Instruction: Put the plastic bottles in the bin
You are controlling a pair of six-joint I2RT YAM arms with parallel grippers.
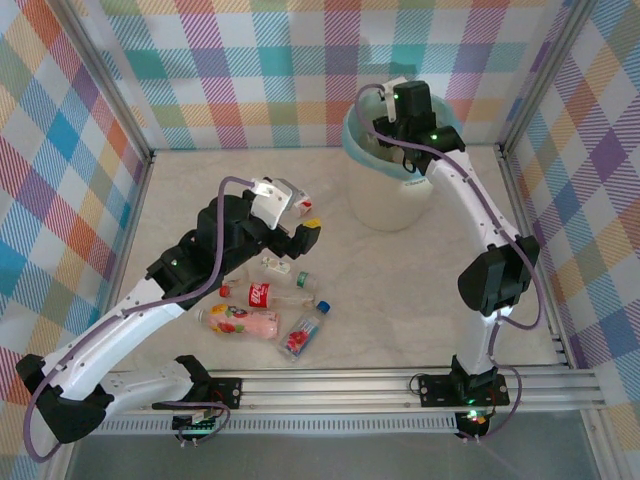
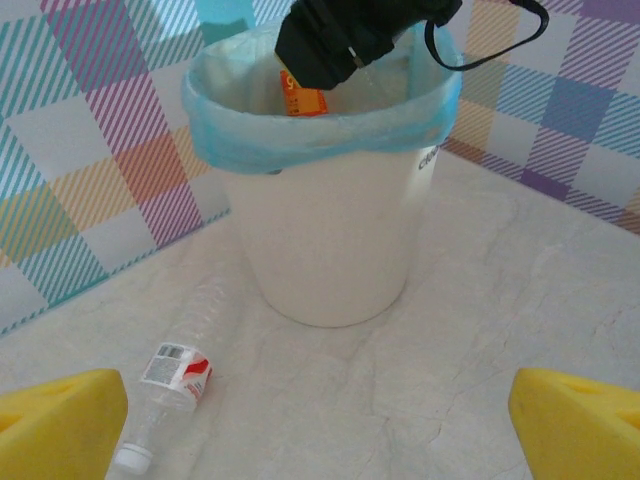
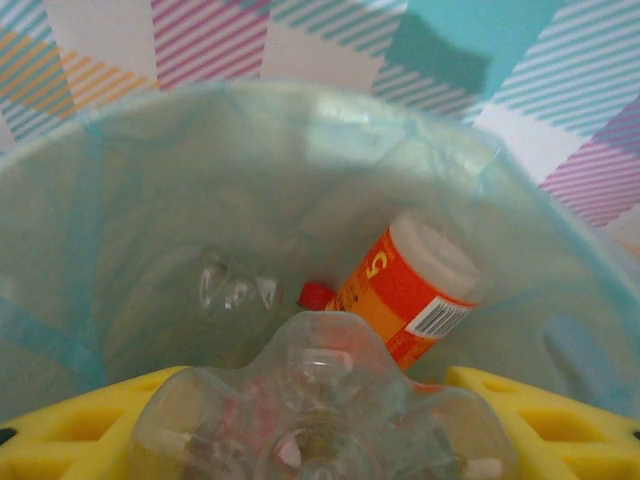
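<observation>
I should keep my right gripper over the bin's opening [image 3: 295, 245] and spread its fingers to let go of the clear plastic bottle [image 3: 320, 400], since the bin's liner already lies beneath it.
The bin [image 1: 392, 200] is a cream bucket with a teal liner [image 2: 235, 145], standing at the back right. My right gripper [image 1: 402, 112] hangs over its mouth. In the right wrist view it [image 3: 320, 440] is shut on a clear plastic bottle [image 3: 320, 400], whose base faces the camera. Below it in the bin lie an orange-labelled bottle [image 3: 415, 290] and another clear one [image 3: 235, 290]. My left gripper [image 1: 305, 215] is open above the table, with nothing between its yellow fingers [image 2: 60, 430]. Several bottles lie beneath it: a red-labelled cola one [image 1: 262, 294], a pink one [image 1: 240, 320] and a blue-capped one [image 1: 305, 333].
A clear bottle with a red and white label [image 2: 172, 382] lies on the marble top, left of the bin's foot. Checked cloth walls [image 1: 60, 150] in a metal frame close in the table on three sides. An aluminium rail [image 1: 340, 385] runs along the near edge.
</observation>
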